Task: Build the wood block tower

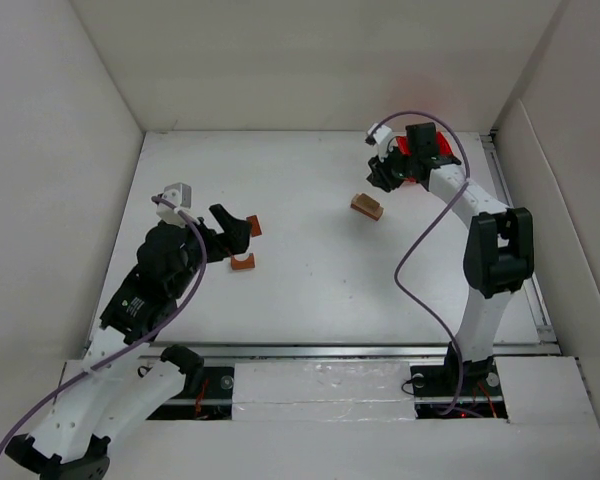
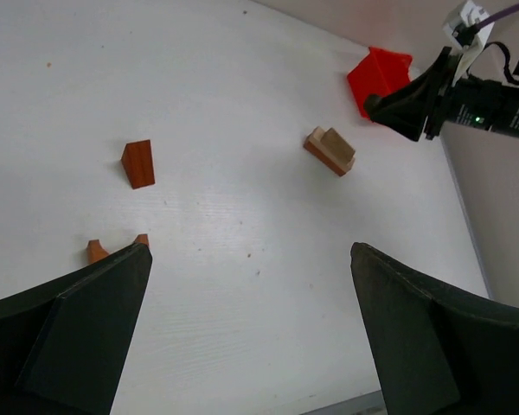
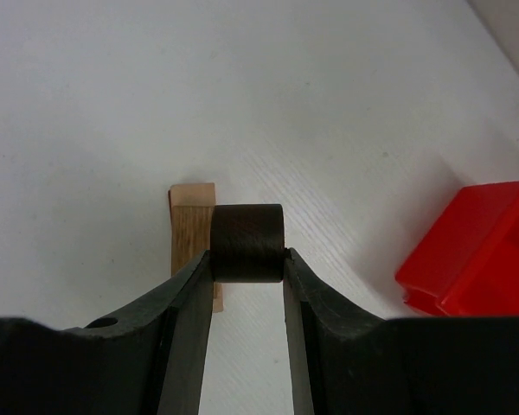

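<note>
My right gripper goes down, back and to the left in the wrist view next and releases the rounded block (image 3: 247, 240) onto the tan block (image 3: 191, 233), since its top is bare.
A small stack (image 1: 366, 206) of a tan block on a reddish-brown block lies at mid-table; it also shows in the left wrist view (image 2: 330, 150). My right gripper (image 1: 383, 178) hovers just behind it, shut (image 3: 247, 259) on a dark brown rounded block (image 3: 247, 240), with the tan block (image 3: 190, 229) below and slightly left of it. A reddish-brown wedge (image 2: 138, 162) and an arch piece (image 2: 95, 251) lie by my left gripper (image 1: 230, 226). The left gripper (image 2: 249, 251) is open and empty, and its left finger (image 2: 86, 328) half hides the arch.
A red plastic bin (image 1: 410, 150) stands at the back right, beside the right gripper; it also shows in the wrist views (image 3: 476, 259) (image 2: 379, 78). White walls enclose the table on three sides.
</note>
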You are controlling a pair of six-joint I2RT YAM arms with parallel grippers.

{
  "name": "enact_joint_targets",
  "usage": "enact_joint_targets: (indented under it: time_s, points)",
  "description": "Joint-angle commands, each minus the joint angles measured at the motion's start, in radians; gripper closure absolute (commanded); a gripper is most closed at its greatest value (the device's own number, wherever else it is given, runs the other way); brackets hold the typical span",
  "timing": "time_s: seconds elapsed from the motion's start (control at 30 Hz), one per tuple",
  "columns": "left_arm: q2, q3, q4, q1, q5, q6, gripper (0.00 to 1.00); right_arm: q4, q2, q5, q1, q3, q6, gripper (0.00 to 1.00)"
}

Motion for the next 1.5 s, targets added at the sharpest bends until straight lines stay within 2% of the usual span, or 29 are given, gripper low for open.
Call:
enact_joint_targets:
  time_s: [0.0, 0.2, 0.37, 0.5, 1.47]
  points:
    - [0.012, -0.031, -0.013, -0.001, 0.012, 0.068, 0.01, -0.054, 0.0, 0.001, 0.003, 0.025, -0.027, 1.0]
    - [0.027, -0.027, -0.024, -0.001, -0.006, 0.071, 0.01, -0.053, 0.004, 0.021, 0.022, 0.008, -0.007, 1.0]
    - [0.032, -0.033, -0.022, -0.001, 0.005, 0.072, 0.01, 0.015, -0.019, 0.101, 0.06, -0.055, 0.088, 1.0]
    - [0.041, -0.033, -0.022, -0.001, 0.011, 0.074, 0.01, 0.018, -0.033, 0.135, 0.085, -0.067, 0.09, 1.0]
    - [0.077, -0.039, -0.015, -0.001, 0.042, 0.084, 0.01, 0.012, 0.02, 0.116, 0.054, -0.047, 0.056, 1.0]
